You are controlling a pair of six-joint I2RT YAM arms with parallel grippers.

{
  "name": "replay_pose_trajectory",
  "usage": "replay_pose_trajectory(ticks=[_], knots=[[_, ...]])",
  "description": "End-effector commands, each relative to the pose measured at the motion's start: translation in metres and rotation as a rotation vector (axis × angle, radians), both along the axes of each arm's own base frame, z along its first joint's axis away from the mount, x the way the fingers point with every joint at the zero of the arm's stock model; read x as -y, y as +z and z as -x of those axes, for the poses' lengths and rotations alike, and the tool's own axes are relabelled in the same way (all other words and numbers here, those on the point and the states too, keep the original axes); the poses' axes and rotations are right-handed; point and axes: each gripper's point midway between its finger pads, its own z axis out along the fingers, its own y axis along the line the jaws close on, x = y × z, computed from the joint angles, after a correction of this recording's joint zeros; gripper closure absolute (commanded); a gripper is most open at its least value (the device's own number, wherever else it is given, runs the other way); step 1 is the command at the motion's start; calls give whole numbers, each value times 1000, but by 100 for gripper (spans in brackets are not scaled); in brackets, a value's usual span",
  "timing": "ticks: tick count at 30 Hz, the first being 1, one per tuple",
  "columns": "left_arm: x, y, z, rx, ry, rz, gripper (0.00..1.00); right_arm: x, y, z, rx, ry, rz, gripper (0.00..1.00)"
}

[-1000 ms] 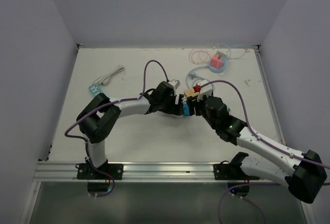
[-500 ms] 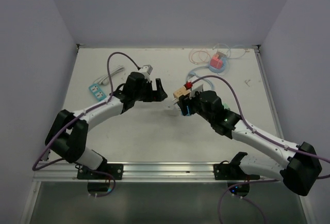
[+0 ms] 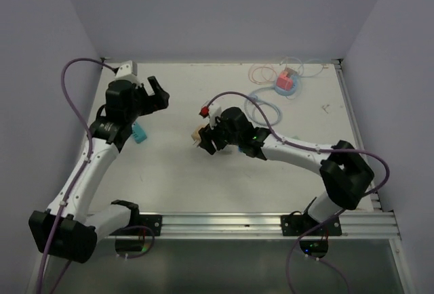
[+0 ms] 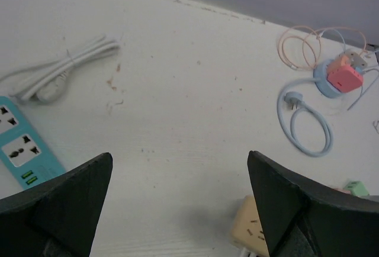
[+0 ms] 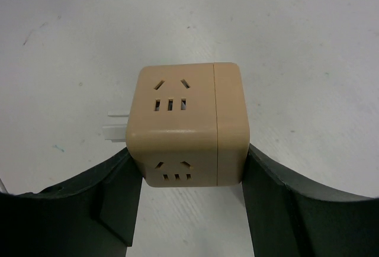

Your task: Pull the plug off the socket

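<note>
I will carry the socket to the bare tabletop by the teal power strip, left of my right gripper in the top view, and release it there.
The socket is a tan cube [image 5: 186,124] with outlet slots on its faces. My right gripper [image 5: 188,162] is shut on it, one finger on each side, just above the table. A small white pronged piece [image 5: 113,125] sticks out by the cube's left face; I cannot tell whether it is the plug or whether it sits in the socket. From above, the cube [image 3: 198,135] is mid-table at the right gripper [image 3: 207,138]. My left gripper [image 3: 159,93] hangs open and empty at the far left, well apart from the cube [image 4: 254,230]. Between its fingers [image 4: 179,162] is bare table.
A teal power strip [image 3: 139,133] lies under the left arm, with a coiled white cord [image 4: 59,70] beside it. A pink and blue socket cube [image 3: 286,80] with thin wire loops [image 4: 302,44] sits at the back right. A light blue cable [image 3: 261,108] loops behind the right arm.
The left arm has swung from beside the cube to the far left and its jaws have opened wide. The right arm has carried the tan cube leftward.
</note>
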Motion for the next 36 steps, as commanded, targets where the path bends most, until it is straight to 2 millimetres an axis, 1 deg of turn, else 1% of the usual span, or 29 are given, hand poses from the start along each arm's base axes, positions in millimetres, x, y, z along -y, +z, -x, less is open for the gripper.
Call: replay_pose_trajectory(ticks=[1, 2, 3, 4, 5, 6, 7, 8, 9, 10, 12, 14, 17, 18, 20, 21, 22, 23, 24, 25, 26, 27, 28, 29, 30, 32, 33, 35, 36], knots=[[-34, 42, 16, 101, 87, -129, 0, -48, 24, -3, 64, 91, -93, 100], [-43, 42, 21, 123, 130, -147, 0, -55, 2, -5, 36, 97, -62, 100], [-48, 39, 24, 134, 150, -154, 0, -64, 4, -8, 47, 104, -73, 100], [-51, 41, 23, 164, 169, -150, 0, -69, -4, -8, 44, 108, -62, 100], [-55, 28, 28, 158, 185, -157, 0, -73, -19, -10, 33, 107, -44, 100], [-56, 23, 29, 165, 191, -154, 0, -78, -21, -13, 40, 104, -56, 100], [-56, 22, 28, 186, 195, -146, 0, -81, -26, -14, 40, 102, -55, 100], [-57, 7, 30, 167, 195, -155, 0, -83, -31, -16, 36, 96, -53, 100], [-58, 4, 30, 164, 200, -156, 0, -85, -43, -19, 22, 87, -47, 100], [-58, 0, 31, 152, 197, -160, 0, -86, -47, -19, 19, 86, -45, 100], [-59, 0, 30, 146, 198, -175, 1, -85, -64, -20, 4, 72, -27, 100], [-59, 0, 30, 150, 199, -177, 0, -85, -73, -20, -2, 59, -22, 100], [-60, 1, 31, 152, 200, -178, 0, -83, -90, -21, -21, 40, 10, 88], [-61, 1, 31, 152, 203, -182, 0, -83, -93, -24, -23, 22, 18, 81], [-63, 1, 33, 151, 214, -188, 0, -84, -109, -25, -47, 17, 41, 76], [-64, 0, 33, 149, 218, -190, 0, -89, -107, -30, -48, 7, 41, 74], [-66, 0, 33, 148, 226, -190, 0, -90, -122, -32, -66, 2, 66, 71], [-68, 1, 34, 149, 239, -195, 0, -94, -123, -36, -66, -5, 68, 69], [-69, 1, 35, 149, 244, -197, 0, -108, -112, -45, -48, -5, 42, 68], [-71, 1, 35, 149, 253, -197, 0, -110, -116, -49, -54, -10, 59, 66], [-73, 1, 35, 151, 265, -202, 0, -113, -129, -52, -67, -13, 80, 65], [-73, 2, 36, 152, 267, -201, 1, -129, -114, -66, -40, -21, 49, 63], [-74, 1, 36, 152, 269, -203, 0, -133, -117, -69, -45, -25, 64, 60], [-74, 0, 36, 149, 270, -202, 0, -137, -134, -72, -61, -25, 86, 55], [-74, 0, 36, 150, 268, -201, 0, -151, -118, -83, -39, -25, 59, 52], [-74, -1, 36, 149, 265, -200, 0, -162, -120, -91, -40, -22, 56, 44], [-74, -1, 36, 149, 267, -200, 0, -174, -114, -100, -26, -21, 38, 38], [-75, -1, 36, 149, 270, -201, 0, -181, -112, -103, -26, -11, 36, 31], [-75, -1, 36, 147, 271, -202, 0, -185, -109, -105, -26, -5, 38, 24]])
